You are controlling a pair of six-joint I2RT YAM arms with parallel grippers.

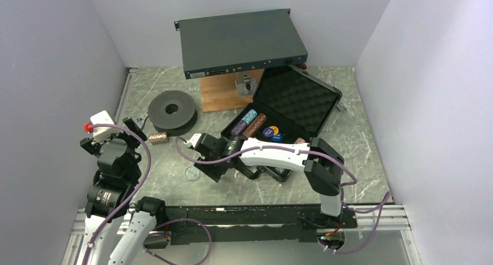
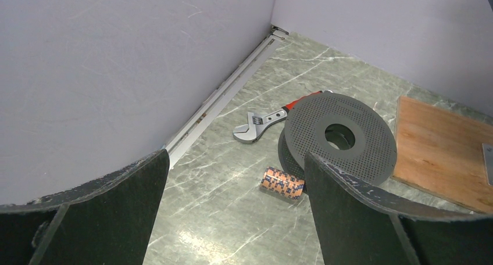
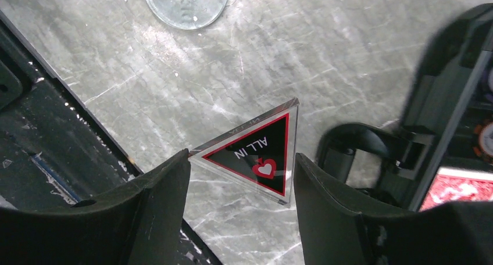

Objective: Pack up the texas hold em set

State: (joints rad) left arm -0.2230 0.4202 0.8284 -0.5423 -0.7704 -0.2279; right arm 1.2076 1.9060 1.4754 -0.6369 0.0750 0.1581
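Note:
I should lift across, go down onto the deck and let go of the triangle (image 3: 261, 149). The red-backed deck (image 3: 459, 186) is to the right of my right gripper in the wrist view, past the case's rim.
The black case (image 1: 317, 111) lies open right of centre, its foam-lined lid raised. Rolls of poker chips (image 1: 250, 123) and blue and yellow round buttons (image 1: 271, 132) sit in its tray; a red-backed card deck (image 3: 459, 186) shows at the right wrist view's edge. My right gripper (image 1: 209, 163) (image 3: 241, 160) hangs low over the table left of the case, shut on the red-black "ALL IN" triangle (image 3: 261, 149), its fingers against the triangle's two sides. A loose orange chip roll (image 1: 157, 138) (image 2: 283, 182) lies by the spool. My left gripper (image 1: 125, 131) (image 2: 235, 183) is open above the table short of it.
A dark round spool (image 1: 171, 111) (image 2: 340, 137) sits behind the loose roll, a red-handled wrench (image 2: 261, 122) beside it. A grey electronics box (image 1: 241, 43) is held up above a wooden board (image 1: 224, 90) by a metal stand at the back. A clear disc (image 3: 186, 3) lies just beyond the right gripper.

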